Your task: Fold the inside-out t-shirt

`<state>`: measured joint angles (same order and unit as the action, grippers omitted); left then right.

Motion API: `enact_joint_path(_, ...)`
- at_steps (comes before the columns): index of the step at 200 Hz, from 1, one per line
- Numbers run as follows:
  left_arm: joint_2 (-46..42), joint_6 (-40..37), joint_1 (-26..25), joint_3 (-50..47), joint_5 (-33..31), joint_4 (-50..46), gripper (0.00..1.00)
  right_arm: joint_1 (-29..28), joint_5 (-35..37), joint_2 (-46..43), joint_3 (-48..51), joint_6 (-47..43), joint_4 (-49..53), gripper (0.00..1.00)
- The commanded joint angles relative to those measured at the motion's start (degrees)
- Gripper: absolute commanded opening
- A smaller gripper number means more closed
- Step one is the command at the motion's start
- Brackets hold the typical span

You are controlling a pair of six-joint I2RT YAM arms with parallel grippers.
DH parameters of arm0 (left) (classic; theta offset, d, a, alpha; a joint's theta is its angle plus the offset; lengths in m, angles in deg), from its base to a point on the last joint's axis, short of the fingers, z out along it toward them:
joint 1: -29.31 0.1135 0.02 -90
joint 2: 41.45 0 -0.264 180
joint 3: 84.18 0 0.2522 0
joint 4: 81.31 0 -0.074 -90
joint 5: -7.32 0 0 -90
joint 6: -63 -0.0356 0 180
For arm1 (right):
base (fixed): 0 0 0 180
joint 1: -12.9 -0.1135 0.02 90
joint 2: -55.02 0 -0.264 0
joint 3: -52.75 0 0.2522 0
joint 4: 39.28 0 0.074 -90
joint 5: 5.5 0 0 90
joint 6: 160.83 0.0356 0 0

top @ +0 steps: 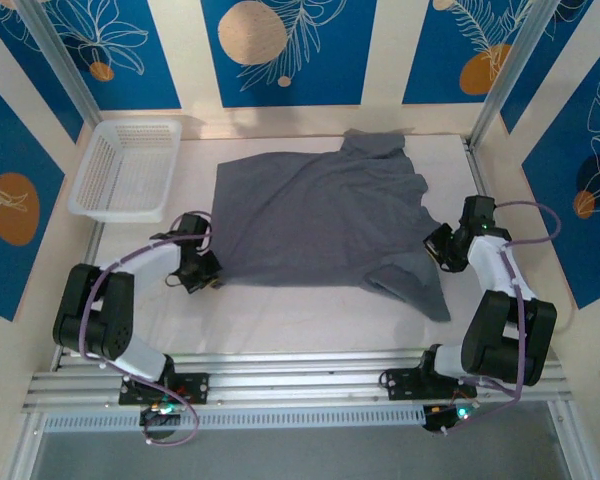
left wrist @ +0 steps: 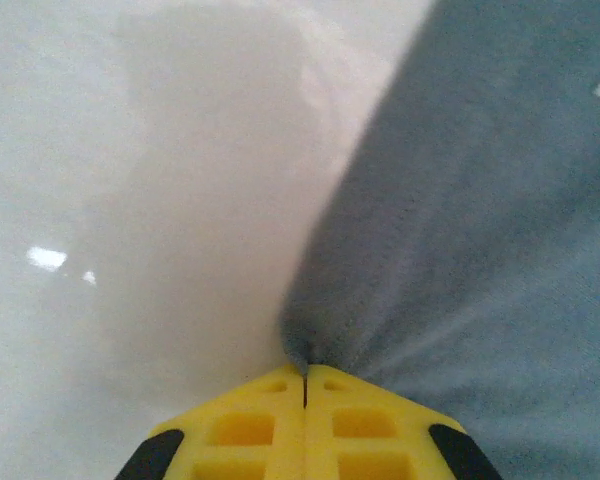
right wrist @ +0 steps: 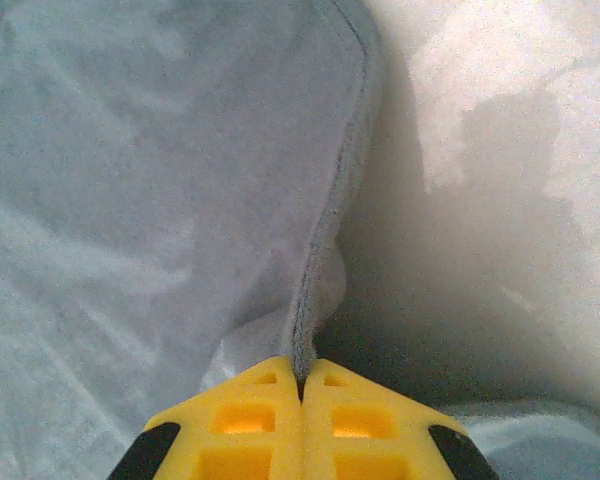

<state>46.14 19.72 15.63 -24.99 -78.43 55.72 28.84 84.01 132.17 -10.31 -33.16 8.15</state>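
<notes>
The right gripper should next take the t-shirt's shoulder up and outward, then down onto the t-shirt's body, as the t-shirt's near side is still spread.
The slate-grey inside-out t-shirt lies spread across the middle of the white table, one sleeve at the back and one hanging toward the near right. My left gripper is at the shirt's near left corner, its yellow jaws shut on the cloth corner. My right gripper is at the shirt's right edge. Its yellow jaws pinch the stitched hem, which rises from between the fingertips. In both wrist views a fold of grey cloth runs straight into the closed jaws.
A white plastic basket stands at the back left of the table. Metal frame posts rise at the back corners, and a rail runs along the near edge by the arm bases.
</notes>
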Motion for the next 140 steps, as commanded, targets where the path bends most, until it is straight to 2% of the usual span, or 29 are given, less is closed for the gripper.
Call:
enact_joint_path(1, -5.81, 0.44, 0.25, -1.4, 0.36, -0.92, 0.0, 4.96, -2.09, -1.91, 2.96, 3.06, 0.39, 0.0)
enact_joint_path(15, -11.93, -0.52, 1.18, -2.28, -2.02, -2.45, 0.0, 8.62, -4.14, -3.29, 4.92, 2.45, -0.44, 0.0)
enact_joint_path(29, -16.7, -1.25, 1.76, -3.21, -2.69, -2.9, 0.0, 9.1, -4.39, -3.52, 5.34, 0.8, 0.52, 0.0)
enact_joint_path(75, -21.18, -0.86, 1.95, -3.29, -1.97, -4.01, 0.0, 8.25, -6.28, -6.54, 4.92, 1.02, 2.81, 0.0)
enact_joint_path(110, -18.39, -2.45, 2.07, 2.54, -3.65, -4.94, 0.0, 5.37, -5.92, -7.0, -2.19, 1.57, 4.98, 0.0)
enact_joint_path(140, -10.98, -4.83, 3.34, 10.24, -5.21, -3.34, 0.0, 3.8, -5.54, -1.05, -8.4, 2.4, 3.46, 0.0)
